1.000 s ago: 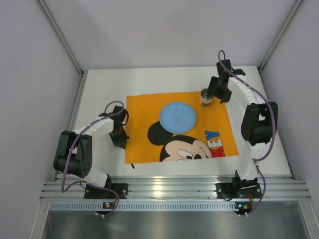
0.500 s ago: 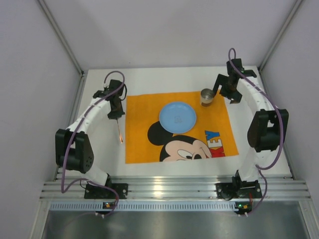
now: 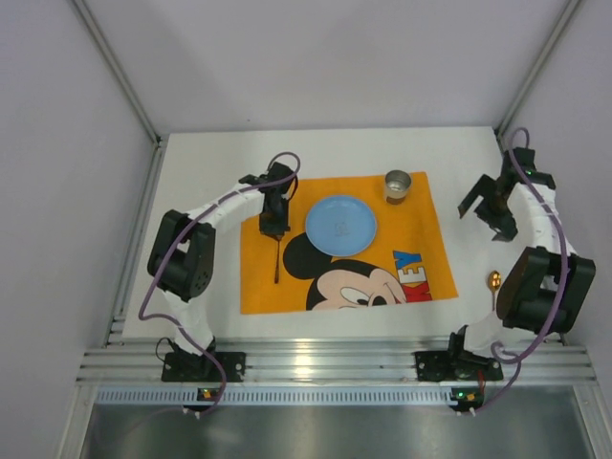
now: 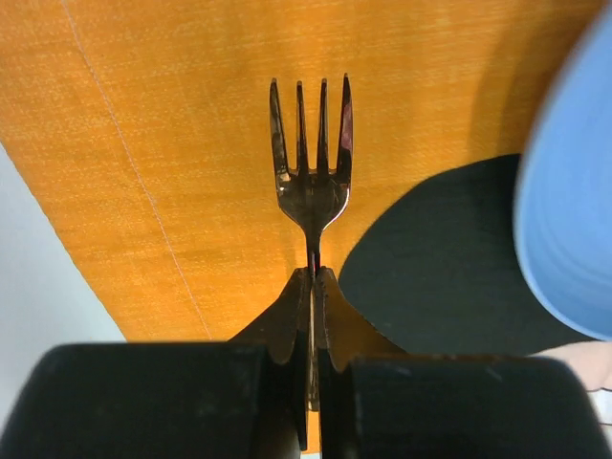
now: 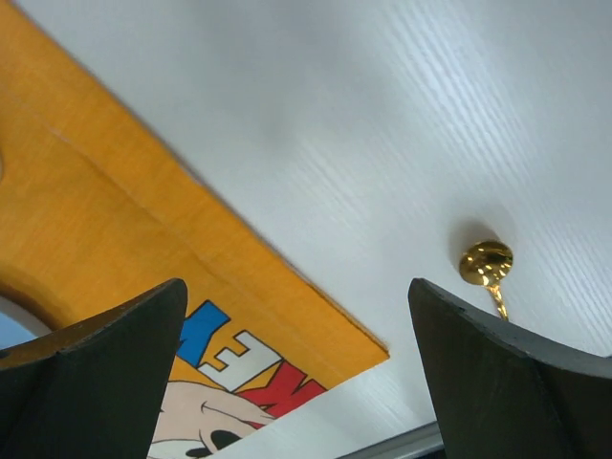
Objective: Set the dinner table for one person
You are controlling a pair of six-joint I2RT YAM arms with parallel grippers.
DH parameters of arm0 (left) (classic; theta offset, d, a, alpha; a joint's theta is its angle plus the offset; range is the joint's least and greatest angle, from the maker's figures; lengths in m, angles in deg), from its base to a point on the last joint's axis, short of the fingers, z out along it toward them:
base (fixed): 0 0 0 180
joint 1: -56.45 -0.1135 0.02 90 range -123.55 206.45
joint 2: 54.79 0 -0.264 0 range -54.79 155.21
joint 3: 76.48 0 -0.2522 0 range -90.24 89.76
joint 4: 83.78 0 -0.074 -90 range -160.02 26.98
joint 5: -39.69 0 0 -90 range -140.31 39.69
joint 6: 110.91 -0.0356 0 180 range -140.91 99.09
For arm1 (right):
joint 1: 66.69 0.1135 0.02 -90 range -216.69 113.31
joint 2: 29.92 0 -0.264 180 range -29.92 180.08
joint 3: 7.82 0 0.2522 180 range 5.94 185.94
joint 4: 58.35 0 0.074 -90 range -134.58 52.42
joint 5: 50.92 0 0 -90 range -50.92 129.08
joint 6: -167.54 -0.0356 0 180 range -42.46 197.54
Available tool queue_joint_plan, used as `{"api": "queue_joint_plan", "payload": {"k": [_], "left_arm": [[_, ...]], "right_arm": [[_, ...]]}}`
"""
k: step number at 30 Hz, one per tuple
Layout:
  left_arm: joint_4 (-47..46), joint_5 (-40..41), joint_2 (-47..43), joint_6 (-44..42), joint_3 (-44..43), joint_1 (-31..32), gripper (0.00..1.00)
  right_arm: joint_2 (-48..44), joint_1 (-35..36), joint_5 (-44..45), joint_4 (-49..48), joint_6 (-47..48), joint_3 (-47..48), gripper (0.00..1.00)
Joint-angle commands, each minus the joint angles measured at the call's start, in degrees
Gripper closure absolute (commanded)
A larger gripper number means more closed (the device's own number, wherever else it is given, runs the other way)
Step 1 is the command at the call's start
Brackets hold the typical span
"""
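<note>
The open right gripper moves back toward the bar and down onto the spoon's neck (image 3: 494, 290) next, since the gold spoon still lies off the mat (image 3: 263, 287).
The white dinner table (image 3: 201, 182) carries an orange Mickey Mouse mat (image 3: 263, 287). On the mat are a blue plate (image 3: 340, 225) and a metal cup (image 3: 398, 185). My left gripper (image 3: 274, 229) is over the mat just left of the plate, shut on a dark fork (image 3: 277, 263) that hangs from it. In the left wrist view the gripper (image 4: 314, 279) pinches the fork (image 4: 311, 177) at its neck, tines out over the mat (image 4: 143, 115), with the plate (image 4: 574, 210) at the right. My right gripper (image 3: 486, 212) is open and empty above the table, right of the mat.
A gold spoon (image 3: 494, 282) lies on the table right of the mat's near right corner. It also shows in the right wrist view (image 5: 486, 263), near my right finger (image 5: 516, 373). A ribbed aluminium rail (image 3: 316, 363) runs along the near edge.
My left gripper has carried the fork from the mat's left edge rightward to beside the plate. My right gripper has moved right, away from the cup, to the table's right side.
</note>
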Motion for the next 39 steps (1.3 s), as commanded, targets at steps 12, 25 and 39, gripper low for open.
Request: {"api": "queue_joint_plan", "payload": {"k": [12, 25, 39], "left_arm": [[-3.3, 3.7, 0.6, 3.7, -0.5, -3.1, 0.02], [-3.9, -1.8, 1.8, 2.4, -2.3, -10.3, 0.01], [-7.8, -1.6, -6.1, 4.8, 9.1, -14.4, 0.02]], "right_arm": [[-8.3, -20.0, -3.9, 0.7, -4.7, -14.3, 0.00], [-8.7, -21.6, 4.3, 0.8, -4.3, -21.4, 0.02], [7.3, -22.4, 7.3, -3.6, -1.5, -20.0, 0.46]]}}
